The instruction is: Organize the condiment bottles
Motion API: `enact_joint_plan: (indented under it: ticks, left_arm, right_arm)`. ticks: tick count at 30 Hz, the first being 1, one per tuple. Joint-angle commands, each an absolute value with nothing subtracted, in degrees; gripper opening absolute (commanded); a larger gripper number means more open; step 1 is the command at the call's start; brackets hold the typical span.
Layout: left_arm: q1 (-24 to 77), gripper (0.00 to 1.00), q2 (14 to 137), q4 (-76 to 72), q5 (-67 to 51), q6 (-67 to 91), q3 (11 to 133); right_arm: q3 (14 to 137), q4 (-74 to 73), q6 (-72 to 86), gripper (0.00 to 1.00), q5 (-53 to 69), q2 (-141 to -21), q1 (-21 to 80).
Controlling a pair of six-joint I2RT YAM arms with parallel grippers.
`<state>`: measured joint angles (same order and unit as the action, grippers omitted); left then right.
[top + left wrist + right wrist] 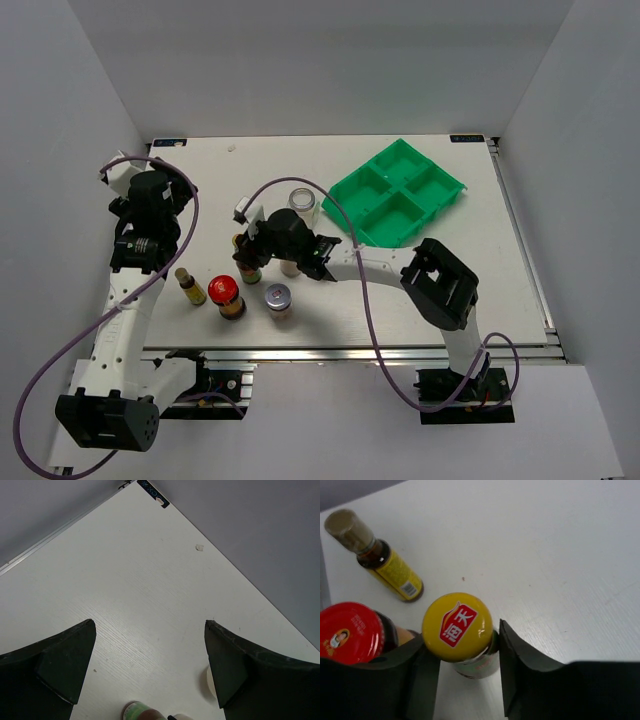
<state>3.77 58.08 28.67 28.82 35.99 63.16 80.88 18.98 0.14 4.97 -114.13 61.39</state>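
Note:
The tray section nearest the clear glass jar is empty, so my right gripper lifts next, carries the dark bottle outward, lowers it there and releases.
My right gripper [250, 258] [462, 647] is shut on a dark bottle with a yellow cap [457, 625] [247, 264], a finger pressed to each side of it, left of the table's middle. Beside it stand a red-lidded dark jar [350, 632] [228, 296] and a small bottle with a yellow label [385, 562] [190, 286]. A silver-lidded jar [278, 299] stands near the front, and a clear glass jar [301, 203] just behind the gripper. A pale shaker [290, 267] peeks out under the right wrist. My left gripper [150, 205] [150, 625] hangs open and empty above the table's left side.
A green four-compartment tray [400, 195] lies at the back right. White walls close in the table on three sides. The left wrist view shows bare tabletop [150, 580] up to the back left corner, with a green-labelled bottle [142, 712] at its bottom edge.

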Motion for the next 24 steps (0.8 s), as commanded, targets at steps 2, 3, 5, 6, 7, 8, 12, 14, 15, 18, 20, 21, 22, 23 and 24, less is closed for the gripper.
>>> enact_joint_plan:
  ticks: [2, 3, 5, 6, 7, 8, 12, 14, 15, 18, 20, 21, 22, 23, 24]
  left_arm:
    - [3.9, 0.98, 56.2, 29.5, 30.6, 36.5, 62.9]
    - [3.9, 0.98, 55.7, 29.1, 30.6, 36.5, 62.6]
    - [3.8, 0.98, 55.5, 29.1, 30.5, 36.6, 62.6]
    - [3.9, 0.98, 55.3, 29.3, 30.3, 36.7, 62.7]
    - [3.9, 0.98, 55.3, 29.4, 30.3, 36.7, 62.8]
    - [3.9, 0.98, 55.3, 29.4, 30.4, 36.8, 62.9]
    - [3.9, 0.98, 55.4, 30.6, 31.8, 37.1, 63.8]
    - [3.9, 0.98, 55.4, 30.5, 32.1, 37.0, 64.2]
    - [3.8, 0.98, 55.4, 30.4, 32.2, 37.1, 64.2]
    - [3.9, 0.98, 55.8, 30.2, 32.5, 36.9, 64.6]
    - [3.9, 0.98, 56.2, 30.2, 32.7, 36.7, 65.0]
    - [3.9, 0.98, 56.3, 30.1, 32.8, 36.7, 65.0]
    - [3.8, 0.98, 56.6, 30.1, 33.0, 36.8, 64.8]
    - [3.9, 0.98, 56.6, 29.7, 33.0, 36.8, 64.6]
    - [3.9, 0.98, 56.8, 29.6, 33.0, 36.8, 64.6]
  right_arm:
    - [83.2, 27.0, 1.8, 0.32, 4.7, -113.3, 62.0]
    - [83.2, 27.3, 1.2, 0.22, 4.9, -113.0, 62.0]
    - [83.7, 27.9, 0.7, 0.12, 4.7, -112.2, 62.0]
    - [84.1, 27.8, 0.3, 0.00, 4.1, -111.8, 62.0]
    - [84.7, 27.7, 0.3, 0.00, 2.8, -111.3, 62.0]
    - [86.2, 27.6, 0.3, 0.00, 1.9, -111.0, 61.9]
    - [90.7, 25.6, -4.0, 0.00, 0.3, -108.5, 61.0]
    - [92.2, 24.9, -4.5, 0.00, 0.3, -106.3, 59.7]
    - [93.6, 23.6, -4.3, 0.00, 0.4, -105.5, 58.3]
    - [94.6, 21.3, -3.9, 0.00, 2.0, -101.3, 55.0]
    - [94.3, 19.9, -3.7, 0.00, 1.9, -98.1, 52.9]
    - [93.6, 19.3, -3.3, 0.00, 1.8, -97.0, 50.2]
    - [93.0, 18.3, -2.7, 0.00, 1.8, -95.1, 48.6]
    - [92.2, 18.2, -1.2, 0.00, 1.9, -94.2, 46.7]
    - [91.4, 18.2, -0.6, 0.00, 2.7, -92.7, 42.9]
